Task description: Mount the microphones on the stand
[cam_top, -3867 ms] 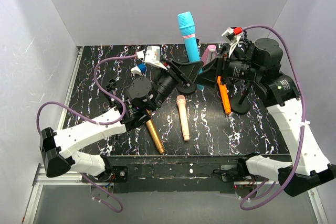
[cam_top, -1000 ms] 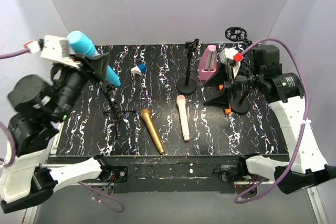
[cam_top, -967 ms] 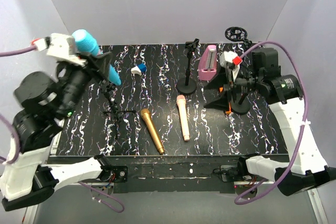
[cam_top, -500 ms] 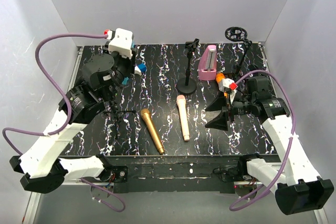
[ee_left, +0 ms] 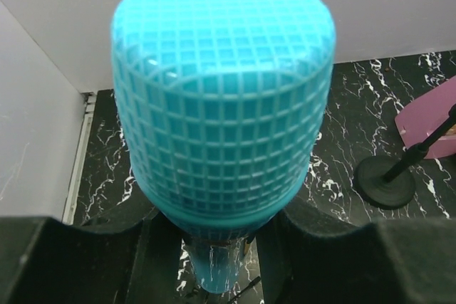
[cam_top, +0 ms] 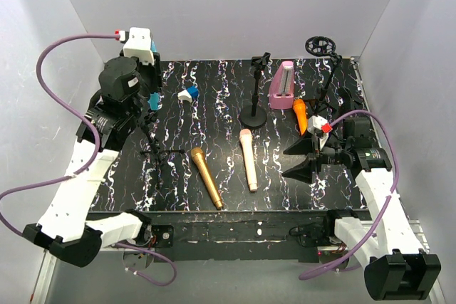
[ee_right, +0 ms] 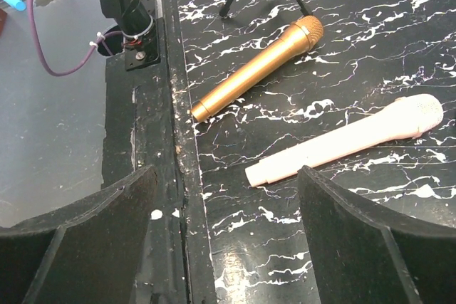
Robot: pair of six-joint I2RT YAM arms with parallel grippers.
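Observation:
My left gripper should next lower the sky blue microphone, handle first, onto the small tripod stand's top [cam_top: 147, 117] and let it go, because that top is below my left gripper and still empty.
The sky blue microphone [ee_left: 223, 90] fills the left wrist view, head towards the camera, and my left gripper [ee_left: 217, 247] is shut on its handle. From above, that gripper [cam_top: 147, 99] hangs over the table's back left, above a small tripod stand [cam_top: 152, 150]. The gold microphone [cam_top: 206, 177] and the pale pink-cream microphone [cam_top: 248, 159] lie side by side at the front middle. The orange microphone [cam_top: 301, 113] rests by the mauve block [cam_top: 283, 85]. My right gripper [cam_top: 298, 158] is open and holds nothing, right of the pink-cream microphone [ee_right: 349, 140] and the gold one [ee_right: 256, 69].
A round-based stand [cam_top: 254, 114] rises at the back middle. Another stand with a ring top [cam_top: 320, 45] is at the back right. A small blue-and-white piece [cam_top: 188, 93] sits at the back left. The table's front edge [ee_right: 178, 140] runs just below the right gripper.
The left arm has swung further back and left with the blue microphone. My right gripper has drawn back from the orange microphone towards the front edge, still open.

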